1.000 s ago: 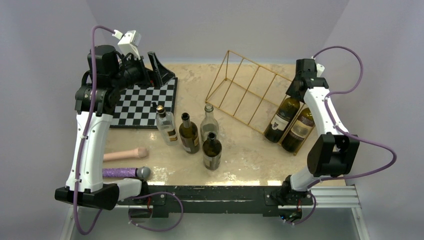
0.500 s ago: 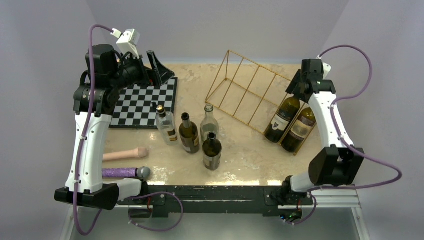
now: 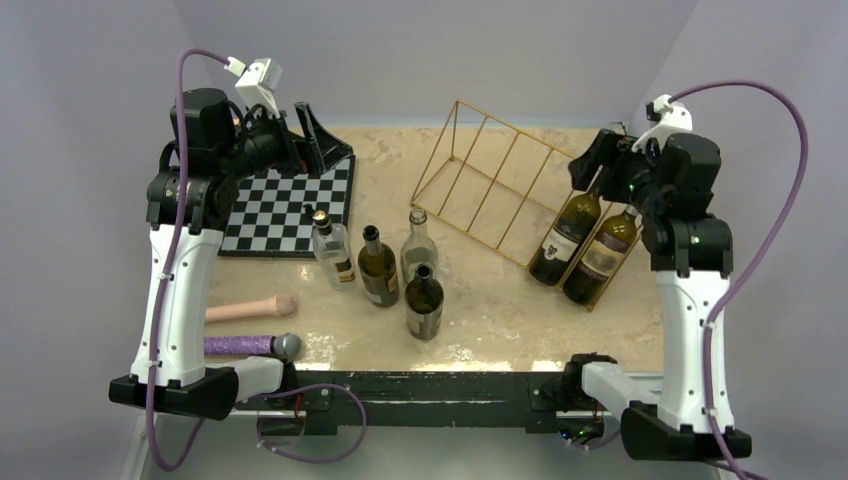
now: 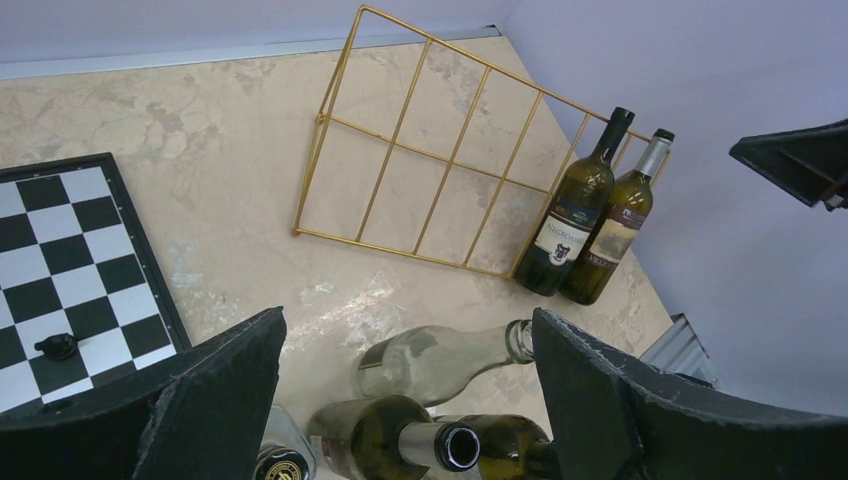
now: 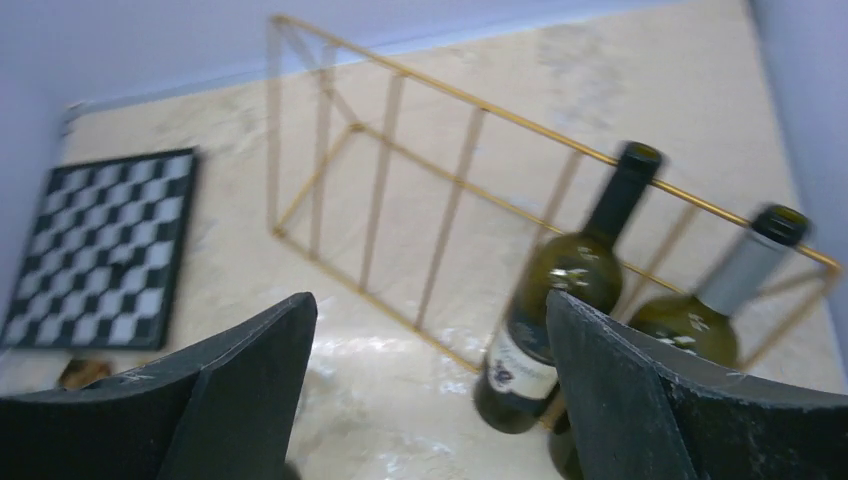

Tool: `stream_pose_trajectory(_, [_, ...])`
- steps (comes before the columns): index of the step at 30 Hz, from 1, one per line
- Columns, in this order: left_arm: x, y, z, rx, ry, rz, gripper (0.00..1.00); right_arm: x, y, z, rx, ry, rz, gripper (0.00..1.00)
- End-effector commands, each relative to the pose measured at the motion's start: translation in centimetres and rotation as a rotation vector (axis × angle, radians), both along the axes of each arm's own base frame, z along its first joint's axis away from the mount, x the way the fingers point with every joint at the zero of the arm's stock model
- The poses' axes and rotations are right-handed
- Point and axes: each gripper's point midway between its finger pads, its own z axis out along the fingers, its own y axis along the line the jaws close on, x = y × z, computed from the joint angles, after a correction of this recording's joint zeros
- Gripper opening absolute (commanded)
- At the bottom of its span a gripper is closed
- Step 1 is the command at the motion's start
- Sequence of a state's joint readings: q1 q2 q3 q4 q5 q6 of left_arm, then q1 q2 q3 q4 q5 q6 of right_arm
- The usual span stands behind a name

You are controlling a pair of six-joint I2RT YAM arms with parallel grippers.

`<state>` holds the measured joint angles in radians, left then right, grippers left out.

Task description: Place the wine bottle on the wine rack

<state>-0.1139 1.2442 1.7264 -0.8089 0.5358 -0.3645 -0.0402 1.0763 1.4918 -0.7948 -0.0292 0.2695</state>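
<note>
The robot should first swing its right gripper back, turning it toward the standing bottles, so that it can get onto the neck of the nearest dark bottle still in the middle of the table outside the rack (image 3: 520,130).
The gold wire wine rack (image 3: 520,130) stands at the back right of the table. Two dark green wine bottles (image 3: 563,238) (image 3: 598,258) lie slanted in its rightmost slots, necks pointing up and away. My right gripper (image 3: 588,172) hovers just above their necks, open and holding nothing. The right wrist view shows the rack (image 5: 470,104) and both bottles (image 5: 560,290) (image 5: 725,285) beyond the spread jaws of the right gripper (image 5: 430,390). Over the far left, my left gripper (image 3: 322,138) is open and empty. Its wrist view looks past the left gripper (image 4: 410,400) at the rack (image 4: 400,253).
Several bottles stand mid-table: a clear square one (image 3: 332,250), a dark one (image 3: 378,268), a clear one (image 3: 418,245) and a dark one nearest (image 3: 424,302). A checkered board (image 3: 290,205) lies at the left. A pink rod (image 3: 250,308) and a purple microphone (image 3: 255,345) lie front left.
My right gripper opened off the neck of the left-hand racked bottle and drew back upward and to the right. The bottle stays in the rack. The left arm has not moved.
</note>
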Motion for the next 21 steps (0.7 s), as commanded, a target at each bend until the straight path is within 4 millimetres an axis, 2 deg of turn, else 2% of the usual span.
stream_pose_trajectory(1, [-1.0,-0.9,2.6,-0.049,-0.062,-0.051,0.96,-3.9,8.3,4.0,0.052,-0.174,0.520,0.90])
stream_pose_trajectory(6, [-1.1,-1.3,2.3,-0.066,-0.047,-0.069,0.96,-8.7,14.4,4.2,0.054,-0.215,0.829,0.90])
stream_pose_trajectory(10, [-0.9,-1.2,2.0,-0.064,-0.038,-0.065,0.96,-10.9,17.6,3.3,0.037,-0.201,0.947,0.90])
stream_pose_trajectory(16, [-0.5,-1.2,1.7,-0.063,-0.024,-0.059,0.97,-13.3,21.0,2.6,0.051,-0.226,1.065,0.89])
stream_pose_trajectory(21, [0.0,-1.0,1.4,-0.051,-0.012,-0.042,0.97,-14.0,23.5,0.9,-0.008,-0.210,1.124,0.88])
